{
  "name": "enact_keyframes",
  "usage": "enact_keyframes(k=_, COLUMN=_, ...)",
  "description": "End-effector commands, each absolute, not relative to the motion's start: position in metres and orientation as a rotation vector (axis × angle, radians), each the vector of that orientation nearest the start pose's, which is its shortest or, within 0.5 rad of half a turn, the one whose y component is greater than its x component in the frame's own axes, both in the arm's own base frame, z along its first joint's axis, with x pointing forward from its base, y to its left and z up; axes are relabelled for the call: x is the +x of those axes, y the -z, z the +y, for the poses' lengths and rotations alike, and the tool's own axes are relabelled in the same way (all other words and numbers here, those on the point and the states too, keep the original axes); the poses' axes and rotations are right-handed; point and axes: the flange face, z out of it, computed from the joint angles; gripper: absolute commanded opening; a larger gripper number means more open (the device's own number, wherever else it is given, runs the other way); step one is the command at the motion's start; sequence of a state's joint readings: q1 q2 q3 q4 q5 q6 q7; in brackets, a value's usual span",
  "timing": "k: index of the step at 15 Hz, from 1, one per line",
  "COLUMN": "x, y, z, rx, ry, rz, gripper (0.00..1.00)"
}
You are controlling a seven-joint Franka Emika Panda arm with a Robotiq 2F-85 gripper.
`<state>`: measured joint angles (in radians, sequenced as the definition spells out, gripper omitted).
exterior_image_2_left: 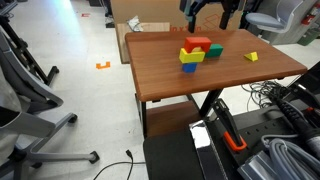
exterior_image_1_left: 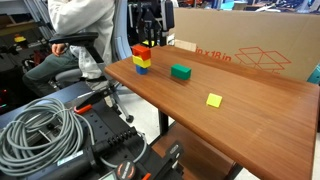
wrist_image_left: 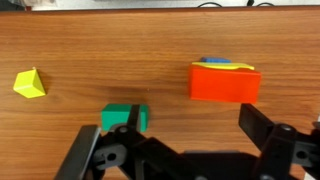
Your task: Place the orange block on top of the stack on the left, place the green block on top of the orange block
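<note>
The gripper will next move away from the stack and over the green block, then go down around the green block.
The orange block point(exterior_image_1_left: 140, 50) sits on top of the stack point(exterior_image_1_left: 142, 65) of a yellow cube over a blue cube, near the far corner of the table. It also shows in an exterior view point(exterior_image_2_left: 197, 44) and from above in the wrist view point(wrist_image_left: 225, 82). The green block point(exterior_image_1_left: 180, 72) stands on the table beside the stack, also seen in an exterior view point(exterior_image_2_left: 214, 50) and in the wrist view point(wrist_image_left: 125, 117). My gripper point(wrist_image_left: 175, 140) is open and empty, raised above the table over the blocks. It shows in both exterior views point(exterior_image_1_left: 148, 25) point(exterior_image_2_left: 210, 14).
A yellow wedge-shaped block point(exterior_image_1_left: 214, 100) point(exterior_image_2_left: 251, 57) point(wrist_image_left: 29, 83) lies on the wooden table point(exterior_image_1_left: 240, 120). A large cardboard box point(exterior_image_1_left: 250, 45) stands behind the table. A seated person point(exterior_image_1_left: 75, 35) and coiled cables point(exterior_image_1_left: 40, 125) are beside it.
</note>
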<state>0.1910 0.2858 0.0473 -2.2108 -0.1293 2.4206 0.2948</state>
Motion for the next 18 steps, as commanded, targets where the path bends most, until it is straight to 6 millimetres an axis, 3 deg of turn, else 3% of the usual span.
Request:
enact_keyframes(k=1, x=0.526, y=-0.257, z=0.086, rx=-3.275, ry=-0.047, rz=-0.128, gripper=1.00)
enact_keyframes(k=5, x=0.536, y=-0.242, z=0.051, rx=-3.305, ry=-0.045, rz=-0.111, gripper=1.00)
enact_keyframes(k=7, x=0.541, y=-0.229, z=0.042, rx=-3.307, ry=-0.049, rz=-0.117, gripper=1.00)
enact_keyframes(k=18, x=0.564, y=-0.184, z=0.037, rx=-3.213, ry=-0.046, rz=-0.205, gripper=1.00)
